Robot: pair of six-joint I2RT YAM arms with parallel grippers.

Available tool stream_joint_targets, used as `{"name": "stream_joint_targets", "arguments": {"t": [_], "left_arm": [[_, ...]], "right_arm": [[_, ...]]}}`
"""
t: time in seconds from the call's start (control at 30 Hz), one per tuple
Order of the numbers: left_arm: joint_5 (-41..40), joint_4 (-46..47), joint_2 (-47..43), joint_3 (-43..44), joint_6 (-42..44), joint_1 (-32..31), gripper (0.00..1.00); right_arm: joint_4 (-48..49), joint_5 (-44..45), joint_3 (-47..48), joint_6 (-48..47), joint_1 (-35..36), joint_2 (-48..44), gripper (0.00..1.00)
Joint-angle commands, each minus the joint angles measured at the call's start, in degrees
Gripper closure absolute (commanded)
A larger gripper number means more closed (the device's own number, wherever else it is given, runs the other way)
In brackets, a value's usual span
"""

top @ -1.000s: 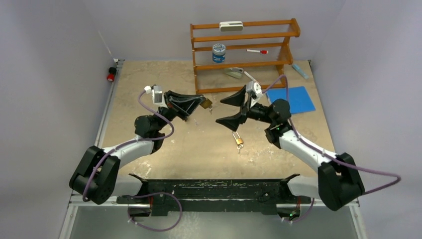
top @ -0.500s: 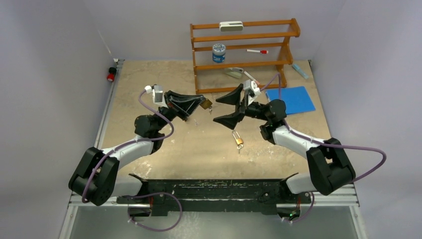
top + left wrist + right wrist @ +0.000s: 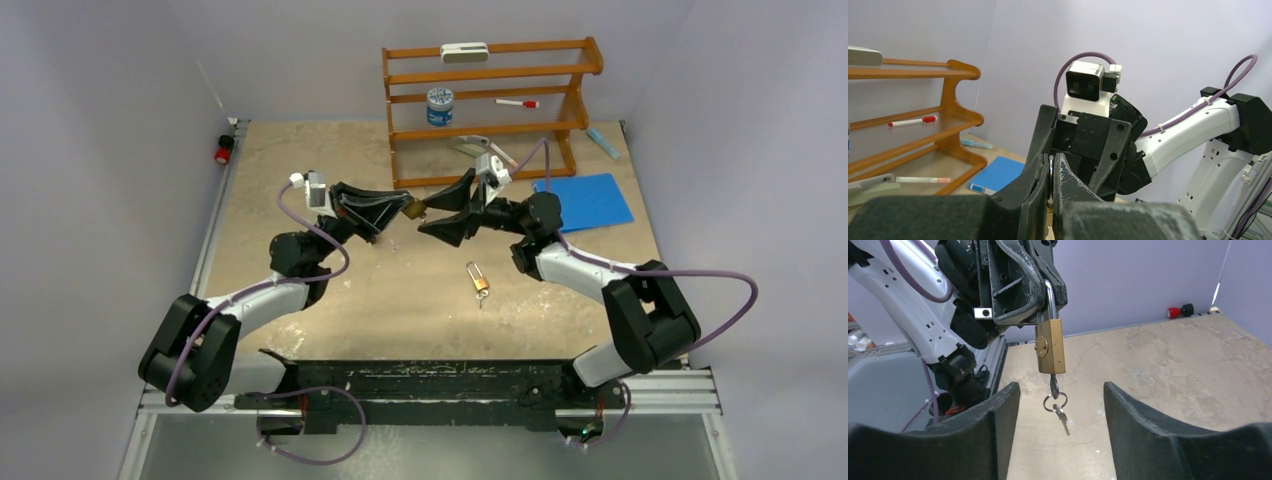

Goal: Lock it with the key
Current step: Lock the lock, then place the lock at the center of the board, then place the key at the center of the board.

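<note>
The left gripper will next tilt the hanging padlock and lower it there to let it go.
A brass padlock [image 3: 1050,347] hangs by its steel shackle [image 3: 1050,170] from my left gripper [image 3: 1052,159], which is shut on the shackle. A key [image 3: 1053,385] sits in the bottom of the lock, with a ring and a second key [image 3: 1062,419] dangling under it. My right gripper [image 3: 1061,387] is open, one finger on each side of the hanging keys, touching nothing. In the top view the padlock [image 3: 413,210] hangs above the table between the left gripper [image 3: 404,208] and the right gripper [image 3: 437,212].
A second brass padlock with keys [image 3: 479,280] lies on the table nearer the arm bases. Behind the grippers a wooden rack [image 3: 575,118] holds a jar, a marker and a stapler. A blue notebook [image 3: 590,200] lies at the right, a red button [image 3: 223,152] at the far left.
My right arm has swung left to the hanging padlock, and its jaws have narrowed somewhat. The left arm and its padlock have stayed put.
</note>
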Motion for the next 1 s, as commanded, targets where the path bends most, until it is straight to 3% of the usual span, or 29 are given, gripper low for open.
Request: {"name": "stream_joint_targets", "arguments": {"t": [0.0,0.03,0.07,0.17,0.37,0.6,0.67,0.8,0.87,0.97], "left_arm": [[0.1,4.8,0.1,2.3,-1.0,0.4,1.0],[0.1,4.9,0.1,2.3,-1.0,0.4,1.0],[0.0,5.1,0.1,2.4,-1.0,0.4,1.0],[-0.6,4.5,-0.8,2.2,-0.2,0.6,1.0],[-2.1,-3.7,-6.2,2.8,5.2,2.0,1.0],[-5.9,-14.6,-9.2,3.2,11.3,2.0,1.0],[-10.2,-23.9,-9.6,3.9,16.4,1.8,1.0],[-27.8,-36.5,-8.4,3.0,28.1,-1.7,1.0],[-36.6,-36.2,-5.9,1.9,29.9,-3.8,1.0],[-41.1,-30.2,-0.2,0.3,28.7,-5.5,1.0]], "right_arm": [[2.4,-0.7,3.5,0.2,0.2,-0.1,0.59],[1.3,-1.6,4.1,0.4,0.2,0.1,0.88],[-0.7,-2.3,4.8,0.4,0.2,0.3,1.0],[-6.9,-3.3,3.3,-3.1,-0.3,-1.1,1.0],[-15.2,4.9,-7.1,-9.7,-2.1,-7.3,1.0],[-16.0,12.8,-13.8,-6.1,-2.2,-5.6,1.0],[-19.3,18.6,-13.4,-7.0,-2.2,-6.5,1.0],[-32.2,31.2,-8.7,-8.9,-2.1,-7.0,1.0],[-36.6,35.0,-5.7,-9.3,-2.1,-6.0,1.0],[-40.4,39.5,-1.5,-8.3,-2.1,-3.2,1.0]]}}
